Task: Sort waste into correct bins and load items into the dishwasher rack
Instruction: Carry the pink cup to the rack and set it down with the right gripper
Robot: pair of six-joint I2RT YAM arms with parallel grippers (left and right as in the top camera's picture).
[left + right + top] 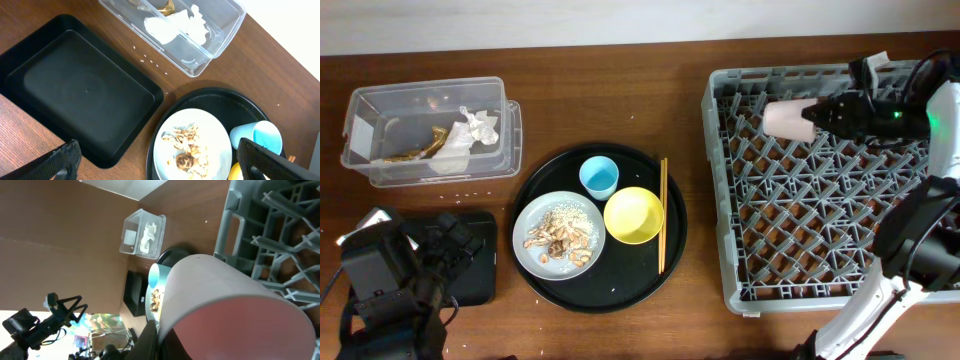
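My right gripper is still above the rack's empty wires (754,122) (270,260) with the pink cup. It should next lower the cup onto them, toward the side of the rack that faces the round tray.
My right gripper (823,114) is shut on the rim of the pink cup (788,118), holding it on its side just above the far left part of the dishwasher rack (717,190). In the right wrist view the cup (225,305) fills the lower right part of the frame, its wall pinched by the fingers (150,340). My left gripper (162,167) stands open above the gap between the shallow black tray (80,95) and the grey plate (220,150) of food scraps (187,147). The clear box (430,130) holds the white napkin (480,125) and brown scraps.
A round black tray (640,275) carries the plate, a light-blue cup (599,177), a yellow bowl (634,215) and chopsticks (662,215). Bare wooden table lies between this tray and the rack. The right arm's base stands by the middle of the rack's near side.
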